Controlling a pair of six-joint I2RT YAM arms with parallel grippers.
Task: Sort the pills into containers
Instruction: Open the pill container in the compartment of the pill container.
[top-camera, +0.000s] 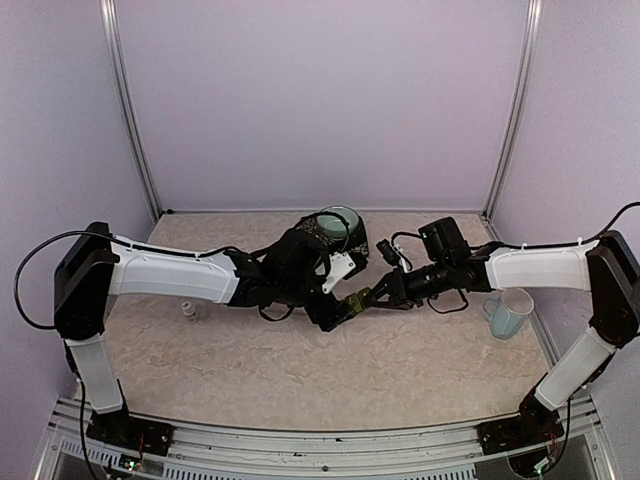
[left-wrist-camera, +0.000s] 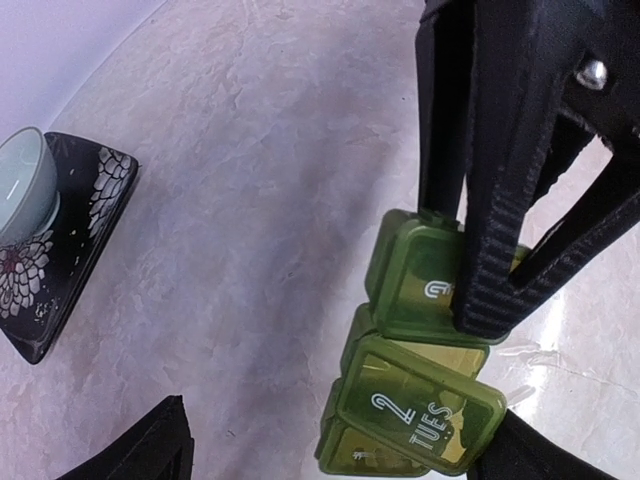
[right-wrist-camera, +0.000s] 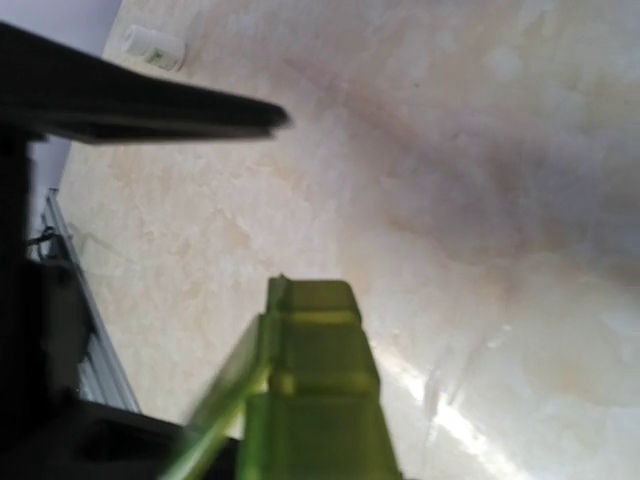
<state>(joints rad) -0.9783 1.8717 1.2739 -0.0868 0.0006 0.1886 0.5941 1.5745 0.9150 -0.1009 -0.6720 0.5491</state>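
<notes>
The right gripper brings the hanging containers down to the left in the top view and releases them next, since the tabletop lies below there.
The containers (left-wrist-camera: 415, 385), a dark green strip of three joined lidded compartments, hang just above the tabletop at mid-table (top-camera: 356, 299). My right gripper (top-camera: 378, 293) is shut on the strip's end compartment; its black fingers (left-wrist-camera: 490, 230) clamp it in the left wrist view. The middle lid, marked "2 TUES" (left-wrist-camera: 425, 405), is tilted ajar. In the right wrist view the strip (right-wrist-camera: 315, 395) runs up from the bottom edge. My left gripper (left-wrist-camera: 350, 460) stands open around the strip's other end without gripping it. No pills show in any view.
A teal bowl (top-camera: 338, 222) sits on a dark patterned plate (left-wrist-camera: 85, 225) behind the grippers. There is a pale blue mug (top-camera: 510, 313) at the right. A small white bottle (top-camera: 188, 312) stands on the left, seen also in the right wrist view (right-wrist-camera: 152, 45).
</notes>
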